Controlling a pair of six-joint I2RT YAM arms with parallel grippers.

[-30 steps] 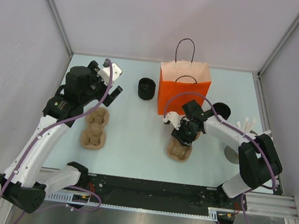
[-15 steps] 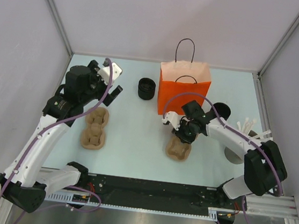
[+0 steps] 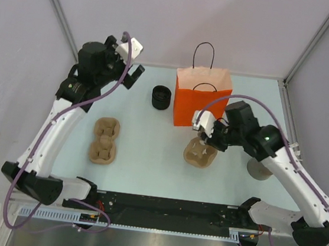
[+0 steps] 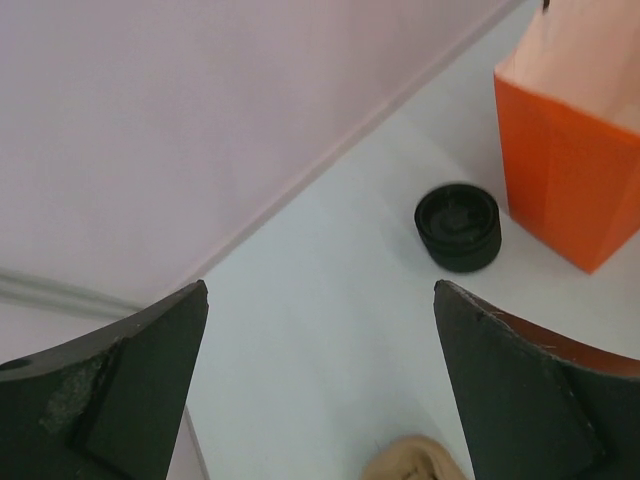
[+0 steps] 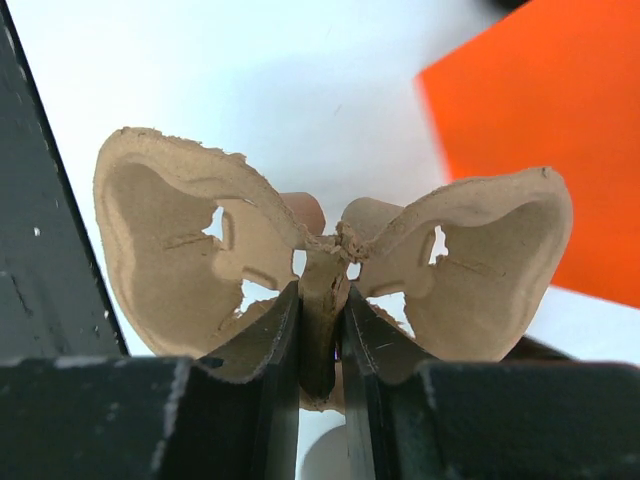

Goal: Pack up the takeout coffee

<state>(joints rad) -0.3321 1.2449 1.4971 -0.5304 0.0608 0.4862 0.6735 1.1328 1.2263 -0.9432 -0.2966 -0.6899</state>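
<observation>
The bag's far handle stands upright, outward of my left gripper and to its right in the top view. Next, the left gripper reaches outward and across to the handle's left leg in that view.
The takeout coffee is a small black lidded cup standing left of the orange paper bag; the left wrist view shows the cup beside the bag. My left gripper hangs open over the far left of the table, well short of the cup, with nothing between its fingers. My right gripper is shut on the middle ridge of a brown pulp cup tray, just in front of the bag. In the right wrist view both pads pinch the tray at its centre.
A second brown pulp tray lies at the left, under my left arm. A grey tub stands at the right, partly hidden by my right arm. Grey walls close the table on three sides.
My right gripper has closed on the tray's middle ridge and its arm has risen and straightened. My left arm has moved toward the back wall and slightly right, away from the left tray.
</observation>
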